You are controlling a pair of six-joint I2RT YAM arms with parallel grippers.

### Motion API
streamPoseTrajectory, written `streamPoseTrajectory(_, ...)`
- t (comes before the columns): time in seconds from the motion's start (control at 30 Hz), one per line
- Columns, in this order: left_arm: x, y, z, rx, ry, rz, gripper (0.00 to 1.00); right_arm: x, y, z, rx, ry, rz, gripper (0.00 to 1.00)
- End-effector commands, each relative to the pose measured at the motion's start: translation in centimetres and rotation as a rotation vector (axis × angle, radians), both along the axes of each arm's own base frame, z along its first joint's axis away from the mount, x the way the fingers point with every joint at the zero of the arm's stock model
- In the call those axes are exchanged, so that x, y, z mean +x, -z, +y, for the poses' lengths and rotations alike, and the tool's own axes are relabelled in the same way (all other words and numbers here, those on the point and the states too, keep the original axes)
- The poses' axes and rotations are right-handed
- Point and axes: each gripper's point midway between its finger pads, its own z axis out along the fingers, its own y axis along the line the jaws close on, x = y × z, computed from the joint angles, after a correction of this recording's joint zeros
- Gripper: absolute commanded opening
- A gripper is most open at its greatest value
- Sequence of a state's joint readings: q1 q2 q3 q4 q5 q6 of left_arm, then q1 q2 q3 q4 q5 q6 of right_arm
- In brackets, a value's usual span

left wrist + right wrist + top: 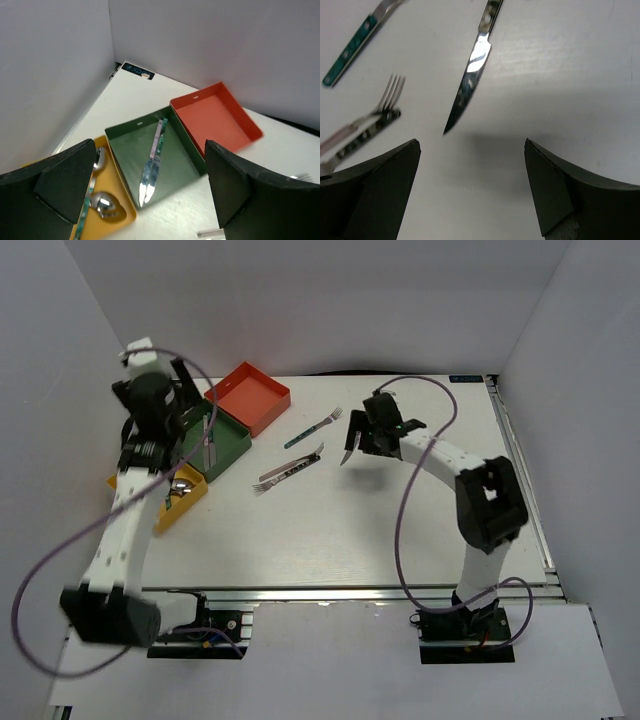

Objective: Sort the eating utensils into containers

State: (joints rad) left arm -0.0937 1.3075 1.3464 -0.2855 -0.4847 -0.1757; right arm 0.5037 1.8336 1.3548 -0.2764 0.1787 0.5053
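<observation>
My right gripper moves outward and lowers next, since the knife's dark handle (489, 19) lies outward of it and below it, past the blade.
My left gripper (192, 405) is open and empty above the left trays; in the left wrist view its midpoint (150, 192) is over the middle of the dark green tray (182, 167). That tray holds two knives (152, 170) side by side. The yellow-orange tray (117, 220) holds two spoons (102, 205). The red-orange tray (215, 117) holds nothing. My right gripper (470, 185) is open and empty just above the table, with a knife (470, 80) lying ahead of it, tip towards it. A teal-handled fork (352, 47) and overlapping forks (365, 127) lie to its left.
In the top view the trays sit in a row at the far left: red-orange (248, 397), green (225, 443), yellow-orange (190, 502). The teal-handled fork (312, 429), the overlapping forks (288, 470) and the knife (347, 453) lie mid-table. White walls enclose the table.
</observation>
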Motion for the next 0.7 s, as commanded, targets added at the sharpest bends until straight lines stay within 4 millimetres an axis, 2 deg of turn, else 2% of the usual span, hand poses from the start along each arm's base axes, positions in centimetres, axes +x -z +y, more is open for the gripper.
streamPoseTrajectory(0.0,-5.3,3.1,-1.5,-0.083,0.087,0.025,0.98,3.9,0.4,-1.9,-0.123,0.168,-0.016,0.89)
streamPoseTrajectory(0.03,-7.1,5.1,-1.4,-0.084,0.094,0.037,0.98,5.9,0.9,-1.9,-0.157,0.206,-0.018,0.87)
streamPoseTrajectory(0.1,-8.0,6.2,-1.4,-0.090,0.095,0.019,0.98,7.8,1.3,-1.8,-0.193,0.232,-0.036,0.86)
streamPoseTrajectory(0.13,-8.3,6.8,-2.0,-0.104,0.131,0.021,0.98,8.7,3.6,-2.0,-0.238,0.239,-0.014,0.86)
streamPoseTrajectory(0.17,-8.4,8.1,-2.3,-0.108,0.144,0.052,0.98,10.7,1.8,-1.3,-0.228,0.231,-0.057,0.86)
streamPoseTrajectory(0.2,-8.5,8.7,-2.7,-0.117,0.163,0.067,0.98,11.3,4.4,-1.2,-0.267,0.218,-0.027,0.86)
streamPoseTrajectory(0.23,-8.4,9.4,-3.4,-0.128,0.197,0.087,0.98,12.3,4.6,-1.3,-0.295,0.229,-0.039,0.86)
streamPoseTrajectory(0.27,-8.3,10.1,-3.6,-0.127,0.205,0.113,0.98,13.9,2.4,-0.8,-0.294,0.229,-0.081,0.86)
streamPoseTrajectory(0.3,-8.2,10.3,-3.9,-0.126,0.214,0.125,0.98,14.4,4.7,-0.9,-0.319,0.218,-0.050,0.86)
streamPoseTrajectory(0.37,-8.0,10.3,-4.4,-0.136,0.238,0.129,0.98,15.5,5.0,-0.6,-0.273,0.192,-0.041,0.85)
streamPoseTrajectory(0.4,-8.0,10.3,-4.6,-0.139,0.248,0.128,0.98,16.0,5.6,-1.0,-0.244,0.199,-0.026,0.81)
streamPoseTrajectory(0.47,-8.0,10.3,-5.0,-0.147,0.267,0.124,0.98,15.8,6.7,-0.8,-0.174,0.171,0.019,0.76)
streamPoseTrajectory(0.57,-8.1,9.9,-5.2,-0.153,0.280,0.115,0.98,15.0,9.4,-1.6,-0.160,0.136,0.110,0.62)
streamPoseTrajectory(0.6,-8.1,9.9,-5.3,-0.153,0.285,0.114,0.98,14.3,10.6,-2.2,-0.201,0.132,0.162,0.52)
streamPoseTrajectory(0.63,-8.1,9.9,-5.3,-0.154,0.287,0.113,0.98,13.9,11.1,-2.9,-0.237,0.131,0.180,0.46)
streamPoseTrajectory(0.67,-8.2,9.8,-5.4,-0.157,0.287,0.110,0.98,13.5,10.8,-3.3,-0.254,0.128,0.189,0.35)
